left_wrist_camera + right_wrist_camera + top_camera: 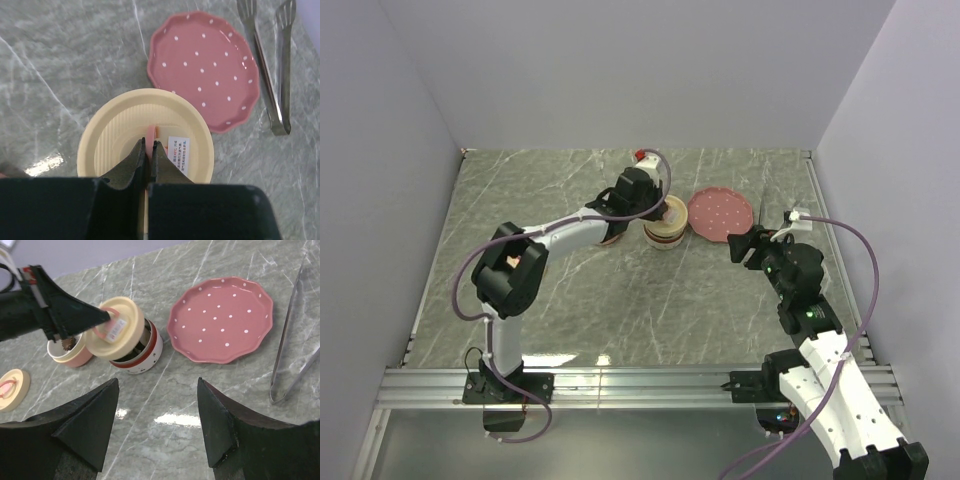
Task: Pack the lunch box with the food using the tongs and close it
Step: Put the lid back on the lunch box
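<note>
The lid is tilted above the bowl with food showing, so next my left gripper needs to move down, level the lid onto the red rim (664,239), and release its tab.
My left gripper (149,144) is shut on the pink tab of a round cream lid (125,130). It holds the lid tilted over the lunch box's white, red-rimmed bowl (145,357), where dark food shows under the lid's edge. A pink bowl (72,355) left of it holds a dark food piece (66,343). The thin metal tongs (290,340) lie on the table, right of the pink dotted plate (222,320). My right gripper (157,382) stands open over bare marble, near the plate and holding nothing.
A second cream lid (12,387) lies flat on the table left of the bowls. The pink plate (722,213) is bare. Grey walls close in the table on three sides, and a metal rail runs along its near edge.
</note>
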`<state>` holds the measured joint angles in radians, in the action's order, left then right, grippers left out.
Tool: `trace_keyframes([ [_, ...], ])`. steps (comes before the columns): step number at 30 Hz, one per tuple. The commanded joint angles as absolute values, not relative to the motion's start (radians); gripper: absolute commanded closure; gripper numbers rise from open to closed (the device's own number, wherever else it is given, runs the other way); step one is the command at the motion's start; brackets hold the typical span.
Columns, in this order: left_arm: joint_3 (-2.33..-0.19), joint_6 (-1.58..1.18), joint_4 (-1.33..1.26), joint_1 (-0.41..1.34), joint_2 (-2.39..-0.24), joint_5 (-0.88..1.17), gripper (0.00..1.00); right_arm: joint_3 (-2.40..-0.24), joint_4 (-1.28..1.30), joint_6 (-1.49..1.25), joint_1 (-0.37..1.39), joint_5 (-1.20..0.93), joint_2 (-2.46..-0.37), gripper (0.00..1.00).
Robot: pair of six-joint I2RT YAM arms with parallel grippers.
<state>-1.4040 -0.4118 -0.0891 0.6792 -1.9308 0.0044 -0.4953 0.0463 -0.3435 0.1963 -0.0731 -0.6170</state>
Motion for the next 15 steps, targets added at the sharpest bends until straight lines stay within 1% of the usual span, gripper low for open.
trace_keyframes([
  [1, -1.473, -0.437, -0.064, 0.675, -1.954, 0.080, 1.00, -0.488, 0.009, -0.342, 0.206, -0.075, -0.603, 0.29],
  [11, -1.568, -0.442, 0.038, 0.675, -2.057, 0.003, 1.00, -0.483, 0.011, -0.342, 0.206, -0.078, -0.597, 0.29],
  [15, -1.557, -0.449, 0.026, 0.675, -2.071, 0.003, 1.00, -0.483, 0.011, -0.342, 0.204, -0.077, -0.597, 0.29],
])
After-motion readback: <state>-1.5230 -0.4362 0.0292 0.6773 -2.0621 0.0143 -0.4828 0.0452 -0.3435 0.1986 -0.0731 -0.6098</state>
